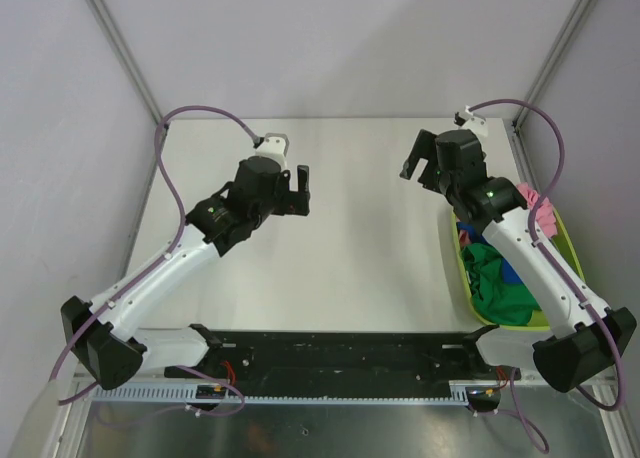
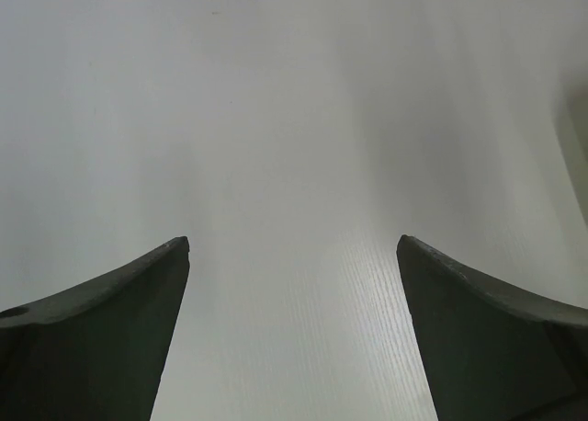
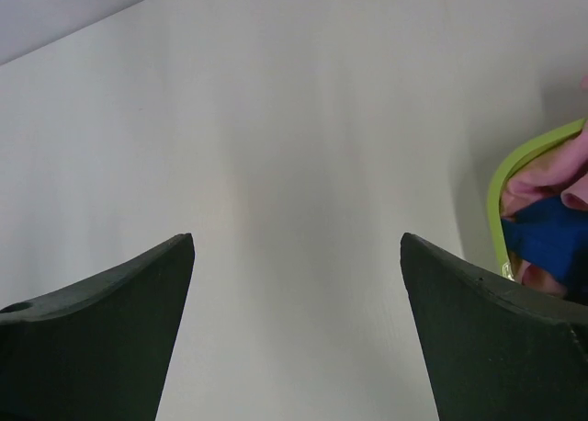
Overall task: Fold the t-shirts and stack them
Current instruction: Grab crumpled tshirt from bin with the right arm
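My right gripper swings over to its right in the top view next and lowers onto the light pink t-shirt's folds, since they lie uppermost.
The t-shirts lie bunched in a lime-green tub [image 1: 466, 266] at the table's right edge: a dark green one [image 1: 497, 278], a royal blue one [image 1: 508, 272] and a light pink one [image 1: 540, 206] over the far rim. The right wrist view shows the tub's rim [image 3: 511, 164] with pink [image 3: 542, 175] and blue [image 3: 551, 239] fabric inside. My left gripper [image 1: 297, 190] is open and empty above the bare white table, left of centre. My right gripper [image 1: 421, 168] is open and empty above the table, just left of the tub's far end. The right arm hides part of the tub.
The white table [image 1: 350, 248] is bounded by grey walls and metal frame posts at the back corners. A black base rail [image 1: 340, 353] runs along the near edge between the arm bases. The tub stands against the right edge.
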`<state>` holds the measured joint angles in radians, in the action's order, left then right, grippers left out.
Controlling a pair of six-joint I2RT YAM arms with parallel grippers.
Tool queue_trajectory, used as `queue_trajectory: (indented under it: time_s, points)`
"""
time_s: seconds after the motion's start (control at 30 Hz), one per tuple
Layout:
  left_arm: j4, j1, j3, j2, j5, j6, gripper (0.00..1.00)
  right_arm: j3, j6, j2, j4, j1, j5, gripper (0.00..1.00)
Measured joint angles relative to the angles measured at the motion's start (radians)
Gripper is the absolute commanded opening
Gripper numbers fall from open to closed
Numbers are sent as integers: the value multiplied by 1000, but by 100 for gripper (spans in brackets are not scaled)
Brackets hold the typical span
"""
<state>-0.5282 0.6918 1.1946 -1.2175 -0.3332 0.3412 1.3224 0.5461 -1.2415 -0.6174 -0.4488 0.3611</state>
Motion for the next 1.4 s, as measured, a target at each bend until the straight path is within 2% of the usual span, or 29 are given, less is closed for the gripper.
queue_trajectory:
  time_s: [0.33,0.47,0.73,1.03,1.23,1.4]
  points:
    - [-2,0,1,2,27,-7,99,0,0,-3,-21,2,53,99]
    - [-2,0,1,2,44,-10,99,0,4,-14,-51,40,60,98]
    - [-6,0,-6,2,75,-9,99,-5,21,-25,-142,233,93,97]
    - [-6,0,-34,2,112,-1,99,-57,51,-3,-185,521,97,94]
    - [-7,0,-37,3,127,-1,99,-107,65,-2,-164,602,88,94]
    - [-6,0,-48,8,128,-2,99,-191,64,-55,-58,689,29,94]
